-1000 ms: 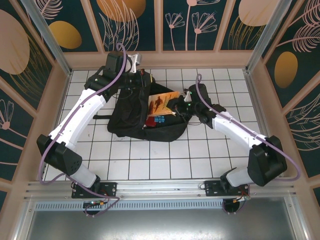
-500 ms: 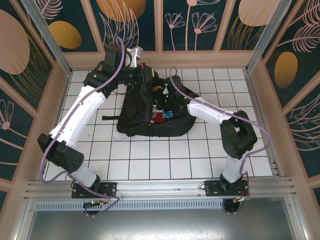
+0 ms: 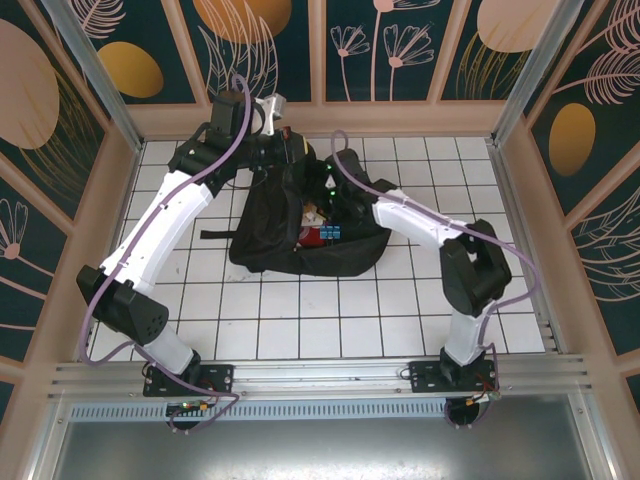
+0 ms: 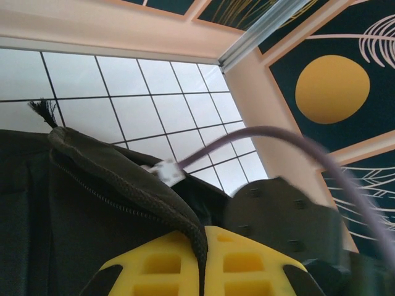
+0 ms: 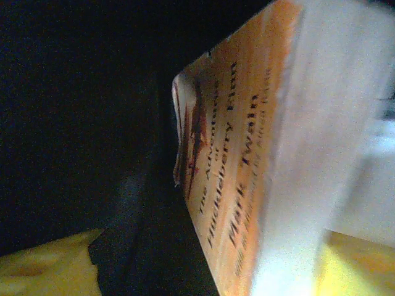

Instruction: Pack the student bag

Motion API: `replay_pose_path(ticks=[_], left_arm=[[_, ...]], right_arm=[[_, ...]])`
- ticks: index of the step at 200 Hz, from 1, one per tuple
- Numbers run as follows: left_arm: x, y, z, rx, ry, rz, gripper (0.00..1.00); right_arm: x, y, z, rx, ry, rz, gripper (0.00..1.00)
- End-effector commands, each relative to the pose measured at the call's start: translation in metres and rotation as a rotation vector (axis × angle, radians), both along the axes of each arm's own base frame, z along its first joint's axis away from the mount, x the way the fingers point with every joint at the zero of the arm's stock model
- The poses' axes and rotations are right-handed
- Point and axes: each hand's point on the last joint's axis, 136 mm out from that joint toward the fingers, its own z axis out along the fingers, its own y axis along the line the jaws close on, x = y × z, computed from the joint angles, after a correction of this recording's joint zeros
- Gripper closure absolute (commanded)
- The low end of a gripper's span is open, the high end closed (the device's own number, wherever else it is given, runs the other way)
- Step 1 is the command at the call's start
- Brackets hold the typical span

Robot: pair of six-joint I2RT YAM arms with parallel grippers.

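Observation:
The red and blue items inside the bag are still uncovered, so my left gripper will pull the bag's zippered rim back across the bag's opening (image 3: 324,226) next and let go of it there.
The black student bag (image 3: 290,245) lies mid-table with its mouth held up. My left gripper (image 3: 287,152) is at the bag's far edge, its yellow fingers (image 4: 154,265) shut on the zippered rim (image 4: 123,179). My right gripper (image 3: 323,192) reaches down into the bag's mouth. In the right wrist view an orange paperback (image 5: 241,160) stands on edge in the dark inside of the bag (image 5: 74,111). The book leans toward the right finger (image 5: 355,265); the left finger (image 5: 37,268) stands apart from it across a dark gap. The right gripper (image 5: 203,274) is open.
A red item (image 3: 312,236) and a small blue item (image 3: 330,233) show in the bag's opening. A strap (image 3: 215,235) trails from the bag to the left. Tall walls (image 3: 135,150) enclose the white tiled table (image 3: 330,310), with bare tiles in front of the bag.
My right arm swung left from beside the bag into its mouth with the orange book, and its jaws have spread off the book. The left gripper kept its hold on the rim.

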Motion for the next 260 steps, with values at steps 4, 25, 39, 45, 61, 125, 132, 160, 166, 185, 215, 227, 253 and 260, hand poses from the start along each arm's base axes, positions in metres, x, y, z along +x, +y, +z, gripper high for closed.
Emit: replay_pose_path(ticks=[4,25,39,45,61,125,132,160,166,185,215,227,253,260], left_arm=[[-0.004,0.001,0.041,-0.054,-0.156,-0.002,1.0],[-0.004,0.001,0.034,-0.049,-0.144,-0.003,1.0],[-0.004,0.0,0.033,-0.052,-0.142,-0.007,1.0],[-0.005,0.0,0.032,-0.052,-0.142,-0.01,1.0],[-0.008,0.0,0.03,-0.046,-0.141,-0.021,1.0],[-0.04,-0.029,0.002,-0.043,-0.066,-0.169,1.0],[-0.046,-0.038,-0.005,-0.02,-0.059,-0.198,1.0],[-0.074,-0.069,-0.037,0.054,-0.001,-0.314,1.0],[-0.08,-0.073,-0.044,0.06,0.009,-0.327,1.0],[-0.1,-0.089,-0.066,0.085,0.042,-0.391,0.99],[-0.132,-0.113,-0.093,0.144,0.076,-0.492,0.88],[-0.147,-0.124,-0.099,0.14,0.09,-0.537,0.8],[-0.158,-0.122,-0.089,0.08,0.082,-0.53,0.5],[-0.154,-0.115,-0.085,0.099,0.058,-0.486,0.46]], right_arm=[[0.006,-0.047,0.039,-0.188,-0.175,0.0,0.21],[0.0,-0.066,0.044,-0.29,-0.223,0.027,0.21],[-0.005,-0.077,0.055,-0.325,-0.278,0.038,0.21],[-0.005,-0.087,0.06,-0.348,-0.303,0.017,0.22],[-0.002,-0.118,0.068,-0.389,-0.349,-0.045,0.24],[0.015,-0.183,0.043,-0.388,-0.267,-0.133,0.27],[0.016,-0.186,0.042,-0.385,-0.265,-0.144,0.27],[0.017,-0.198,0.034,-0.399,-0.245,-0.182,0.27],[0.017,-0.198,0.033,-0.389,-0.24,-0.181,0.27],[0.014,-0.202,0.03,-0.367,-0.229,-0.189,0.27],[0.011,-0.21,0.029,-0.347,-0.222,-0.211,0.28],[0.011,-0.214,0.03,-0.341,-0.22,-0.222,0.27],[0.008,-0.22,0.035,-0.331,-0.219,-0.235,0.28],[0.007,-0.22,0.036,-0.327,-0.222,-0.229,0.28]])
